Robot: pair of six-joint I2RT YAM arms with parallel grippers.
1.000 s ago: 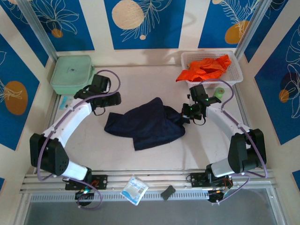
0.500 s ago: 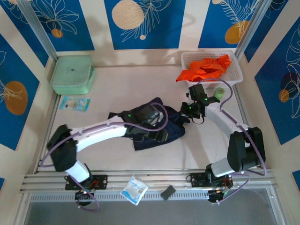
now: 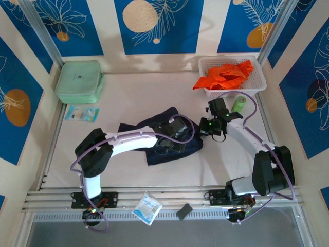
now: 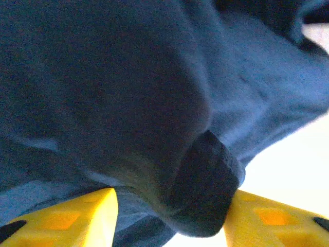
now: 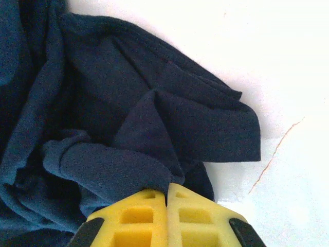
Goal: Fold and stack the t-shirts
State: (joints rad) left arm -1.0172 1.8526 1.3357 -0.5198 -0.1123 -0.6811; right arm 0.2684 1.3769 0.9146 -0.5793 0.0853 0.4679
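My right gripper draws the navy t-shirt's edge outward to the bare tabletop before the basket next, spreading the shirt's crumpled cloth, and releases it.
The navy t-shirt [image 3: 139, 135] lies crumpled in the middle of the table. My left arm reaches across it, and the left gripper [image 3: 177, 138] rests on its right part. In the left wrist view the left gripper [image 4: 172, 218] is open, its yellow fingers [image 4: 77, 218] wide apart, with a thick fold of the navy t-shirt [image 4: 128, 92] bulging between them. My right gripper [image 5: 167, 198] is shut on the navy t-shirt [image 5: 154, 123] at its right edge; from above, the right gripper [image 3: 204, 127] sits there. The orange t-shirt [image 3: 223, 75] lies bunched in the white basket [image 3: 257, 85].
A pale green zipped case [image 3: 78, 81] sits at the back left, with a small blue packet [image 3: 82, 113] in front of it. A green cylinder [image 3: 238, 103] stands near the basket. A white packet [image 3: 147, 208] and a small black object [image 3: 184, 210] lie on the front rail.
My left arm has swung from the far left across the table onto the navy t-shirt and then shifted further right. The right gripper has kept its hold, staying almost in place.
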